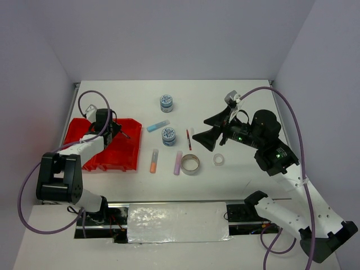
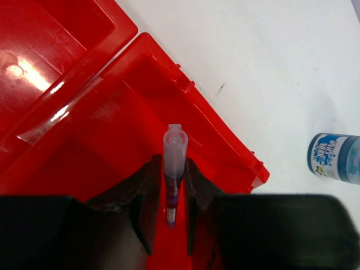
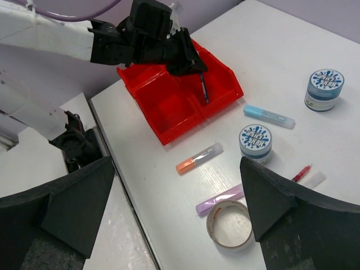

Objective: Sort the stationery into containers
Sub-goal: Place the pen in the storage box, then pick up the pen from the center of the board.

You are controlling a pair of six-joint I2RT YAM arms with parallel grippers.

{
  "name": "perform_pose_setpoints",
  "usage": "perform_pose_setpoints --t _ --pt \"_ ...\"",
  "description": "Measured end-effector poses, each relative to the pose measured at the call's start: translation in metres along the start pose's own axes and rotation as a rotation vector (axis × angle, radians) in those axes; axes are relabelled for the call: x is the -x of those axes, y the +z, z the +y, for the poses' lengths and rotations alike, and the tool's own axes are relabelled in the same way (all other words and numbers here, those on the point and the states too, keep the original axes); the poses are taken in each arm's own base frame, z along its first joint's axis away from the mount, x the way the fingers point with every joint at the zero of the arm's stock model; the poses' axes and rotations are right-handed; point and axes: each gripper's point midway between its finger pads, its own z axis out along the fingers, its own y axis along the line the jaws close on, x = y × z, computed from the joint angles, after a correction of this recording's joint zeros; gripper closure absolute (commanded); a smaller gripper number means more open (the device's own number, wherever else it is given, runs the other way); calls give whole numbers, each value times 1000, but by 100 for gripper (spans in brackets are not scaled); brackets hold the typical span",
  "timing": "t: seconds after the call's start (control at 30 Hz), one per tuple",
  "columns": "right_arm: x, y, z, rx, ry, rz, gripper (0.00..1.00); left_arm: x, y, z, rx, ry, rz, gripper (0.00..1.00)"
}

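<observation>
I will move my right gripper left in the top view next and down onto the near half of the red pen, because a clear cap is by the red pen's far end.
My left gripper (image 2: 169,209) is shut on the dark blue pen (image 2: 173,169), which has a clear cap, and holds it over a right-hand compartment of the red tray (image 2: 101,118). In the right wrist view the pen (image 3: 203,87) hangs from it into the tray (image 3: 169,115). My right gripper (image 1: 207,130) is open and empty above the table, with the lilac stick (image 3: 220,199) and grey tape ring (image 3: 229,225) below its jaws. On the table lie the orange stick (image 1: 153,160), light-blue stick (image 1: 158,126), red pen (image 1: 189,139), two tubs (image 1: 166,102) (image 1: 168,134) and the clear tape ring (image 1: 218,160).
The tray (image 1: 129,163) sits at the table's left side. One tub (image 2: 336,158) shows right of the tray in the left wrist view. A silver plate (image 1: 177,222) lies along the near edge between the arm bases. White walls close in the table.
</observation>
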Motion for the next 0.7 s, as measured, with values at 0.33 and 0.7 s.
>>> perform_pose_setpoints --t 0.33,0.7 --pt "-5 5 0 20 10 20 0 4 -7 -9 -34 -26 3 19" --pt "-46 39 -61 -209 159 136 7 60 -54 -80 -196 3 -14 1"
